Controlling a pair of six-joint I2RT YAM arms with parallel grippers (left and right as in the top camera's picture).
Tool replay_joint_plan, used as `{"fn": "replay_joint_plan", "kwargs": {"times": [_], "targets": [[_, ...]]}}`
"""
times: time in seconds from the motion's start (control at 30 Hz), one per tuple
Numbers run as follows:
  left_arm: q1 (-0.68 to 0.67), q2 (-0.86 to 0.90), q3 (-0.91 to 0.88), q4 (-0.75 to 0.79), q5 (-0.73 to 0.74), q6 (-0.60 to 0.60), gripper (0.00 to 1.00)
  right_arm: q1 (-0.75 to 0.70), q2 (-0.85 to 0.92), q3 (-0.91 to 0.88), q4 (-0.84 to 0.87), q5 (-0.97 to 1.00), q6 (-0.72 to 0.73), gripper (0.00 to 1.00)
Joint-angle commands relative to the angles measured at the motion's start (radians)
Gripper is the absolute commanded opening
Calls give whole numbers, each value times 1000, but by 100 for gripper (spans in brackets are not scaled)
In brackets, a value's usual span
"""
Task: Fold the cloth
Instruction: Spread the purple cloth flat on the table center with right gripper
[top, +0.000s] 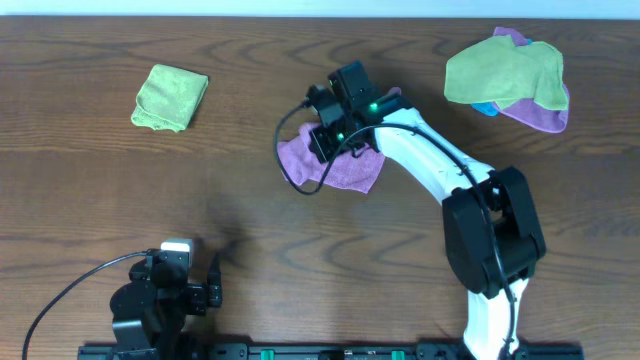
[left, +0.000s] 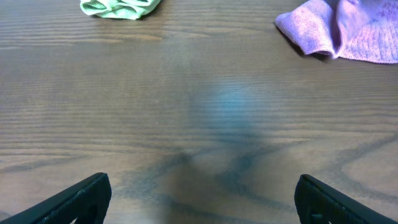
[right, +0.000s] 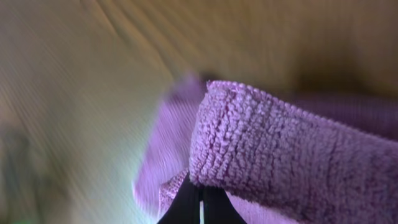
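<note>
I will next sweep my right gripper to the left in the overhead view over the bare wood and release the fold there, since the cloth lies bunched.
A purple cloth (top: 345, 168) lies partly folded at the table's middle. It also shows at the top right of the left wrist view (left: 339, 34). My right gripper (top: 335, 135) is over the cloth's upper part, shut on a fold of the purple cloth (right: 286, 149); its dark fingertips (right: 200, 202) are pressed together under the lifted fold. My left gripper (left: 202, 199) is open and empty, low over bare wood near the front left edge (top: 190, 285), far from the cloth.
A folded green cloth (top: 170, 97) lies at the back left; it also shows in the left wrist view (left: 121, 7). A pile of green, purple and blue cloths (top: 510, 78) lies at the back right. The right arm's black cable (top: 285, 160) loops left of the purple cloth.
</note>
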Motion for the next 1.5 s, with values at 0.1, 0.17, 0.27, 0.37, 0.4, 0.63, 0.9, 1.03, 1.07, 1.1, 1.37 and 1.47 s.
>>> {"fn": "replay_joint_plan", "kwargs": {"times": [0.1,0.17,0.27,0.37,0.4,0.63,0.9,1.03,1.07,1.1,1.37,1.47], "targets": [[2,-6,-7,0,8,-43,95,58,-24,37,230,-21,-10,1],[2,-6,-7,0,8,-71,95,68,-19,37,338,37,18,1],[2,-6,-7,0,8,-113,95,74,-3,38,484,105,35,1],[2,-6,-7,0,8,-144,95,73,27,40,617,111,45,1],[2,-6,-7,0,8,-152,95,73,44,45,654,127,60,1],[2,-6,-7,0,8,-153,95,74,74,58,689,149,63,99],[2,-6,-7,0,8,-153,95,63,-1,58,399,138,169,99],[2,-6,-7,0,8,-153,95,41,-34,58,146,138,279,99],[2,-6,-7,0,8,-153,95,35,-33,58,99,138,300,99],[2,-6,-7,0,8,-153,95,27,-33,58,48,138,313,99],[2,-6,-7,0,8,-153,95,-20,-23,55,-67,138,350,99],[2,-6,-7,0,8,-153,95,-31,4,53,-90,137,370,99]]}}
